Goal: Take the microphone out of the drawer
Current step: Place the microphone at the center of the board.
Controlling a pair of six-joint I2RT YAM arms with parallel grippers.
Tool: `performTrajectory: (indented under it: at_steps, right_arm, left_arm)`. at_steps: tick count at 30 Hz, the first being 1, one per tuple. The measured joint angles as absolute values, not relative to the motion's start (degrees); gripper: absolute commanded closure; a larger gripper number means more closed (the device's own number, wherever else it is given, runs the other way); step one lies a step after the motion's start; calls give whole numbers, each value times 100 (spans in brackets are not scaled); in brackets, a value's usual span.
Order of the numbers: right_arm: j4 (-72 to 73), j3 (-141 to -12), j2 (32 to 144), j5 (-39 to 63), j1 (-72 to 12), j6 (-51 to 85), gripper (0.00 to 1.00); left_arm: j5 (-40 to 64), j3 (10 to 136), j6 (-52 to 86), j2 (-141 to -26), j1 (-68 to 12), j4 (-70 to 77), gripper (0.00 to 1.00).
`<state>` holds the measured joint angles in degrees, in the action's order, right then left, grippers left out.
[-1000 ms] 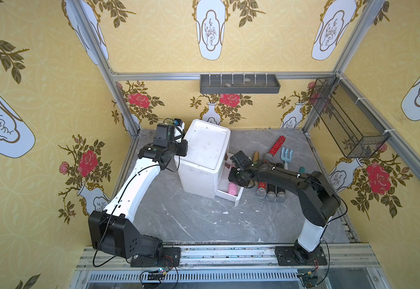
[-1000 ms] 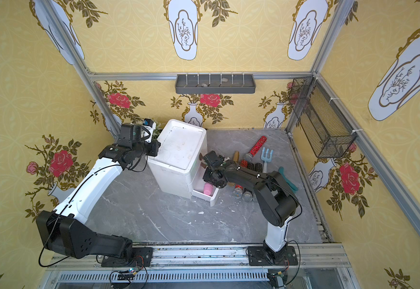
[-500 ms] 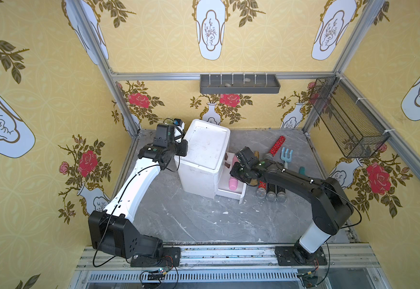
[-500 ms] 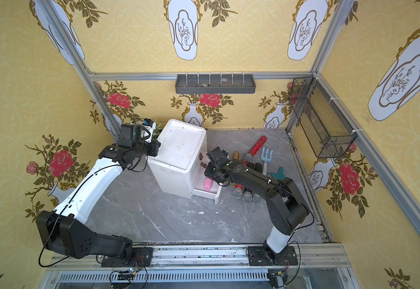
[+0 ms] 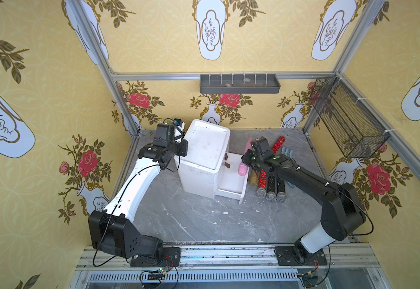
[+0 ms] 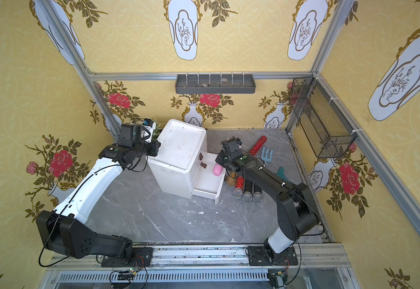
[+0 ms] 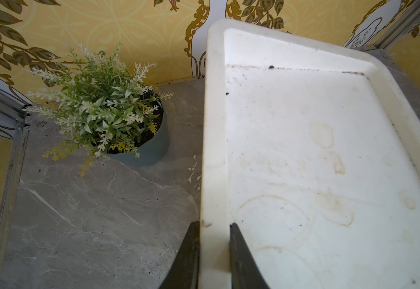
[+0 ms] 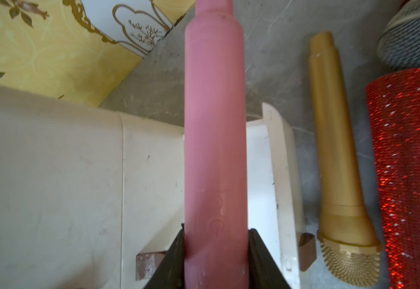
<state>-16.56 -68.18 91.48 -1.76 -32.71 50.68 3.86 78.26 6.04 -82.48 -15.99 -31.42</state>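
Bare tabletop by the far red microphone (image 6: 248,139) (image 8: 342,15) lies below and outward of my right gripper, so it will move outward, away from the drawer, and down to release.
The pink microphone (image 8: 215,125) hangs over the open white drawer (image 5: 230,186), clear of its floor. My right gripper (image 8: 216,232) is shut on it near its head. In both top views its pink head (image 5: 242,169) (image 6: 217,170) shows above the drawer's back right part, the handle pointing toward the back wall. The drawer sticks out of the white drawer unit (image 5: 204,155). At that unit's left top edge, my left gripper (image 7: 214,225) is shut on the raised rim (image 7: 214,150).
Right of the drawer, several microphones lie on the grey table: a gold one (image 8: 336,150), a red glitter one (image 8: 404,162), dark ones (image 5: 271,186). A blue rake (image 5: 287,151) lies behind them. A potted plant (image 7: 108,112) stands left of the unit. A wire basket (image 5: 346,125) hangs on the right wall.
My right gripper has risen and drawn back to the right, lifting the pink microphone off the drawer's floor. The left arm has not moved.
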Motion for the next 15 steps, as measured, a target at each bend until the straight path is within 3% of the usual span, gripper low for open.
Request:
performTrajectory:
  at_steps: [15]
  right_arm:
    - [-1431,-7590,10119,193,-1474,4512,78]
  left_arm:
    - [384,7824,604,-8265,-1601,-3155,100]
